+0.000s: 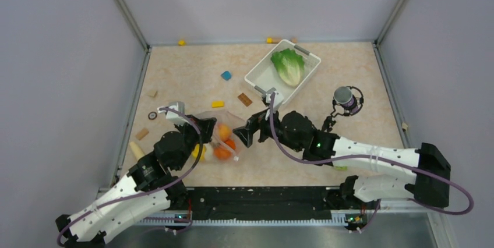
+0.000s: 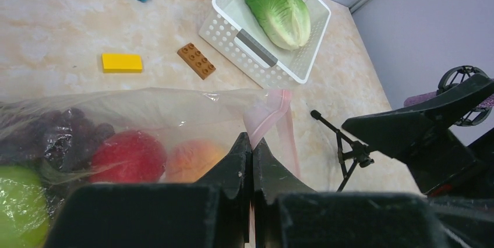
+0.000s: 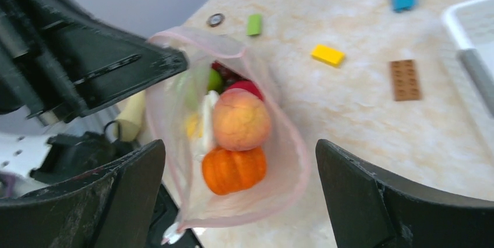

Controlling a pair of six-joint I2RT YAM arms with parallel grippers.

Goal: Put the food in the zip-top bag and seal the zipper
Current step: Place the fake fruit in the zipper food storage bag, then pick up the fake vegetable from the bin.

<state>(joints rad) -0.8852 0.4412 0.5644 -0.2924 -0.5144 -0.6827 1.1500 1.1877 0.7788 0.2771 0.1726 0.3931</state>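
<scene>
My right gripper is open and will next move outward over the green lettuce and down onto its leafy end (image 1: 283, 59) to close, because the lettuce is still in the white basket.
The clear zip-top bag (image 1: 216, 138) lies between the two arms with its mouth held open toward the right. My left gripper (image 1: 207, 124) is shut on the bag's mouth edge, pinching the pink zipper (image 2: 271, 110) between its fingertips (image 2: 240, 146). Inside the bag are an orange (image 3: 234, 170), a peach-coloured fruit (image 3: 241, 119), a red apple (image 2: 128, 156), dark grapes (image 2: 70, 127) and a green lime (image 2: 17, 207). My right gripper (image 1: 240, 136) stands wide open just in front of the bag's mouth, holding nothing. The green lettuce (image 1: 289, 65) lies in the white basket (image 1: 256, 79).
A blue block (image 1: 226, 75), a yellow block (image 1: 217, 104) and a brown brick (image 1: 245, 99) lie between bag and basket. A small black stand with a purple-grey microphone (image 1: 347, 100) is at the right. Wooden pieces (image 1: 143, 134) lie along the left wall.
</scene>
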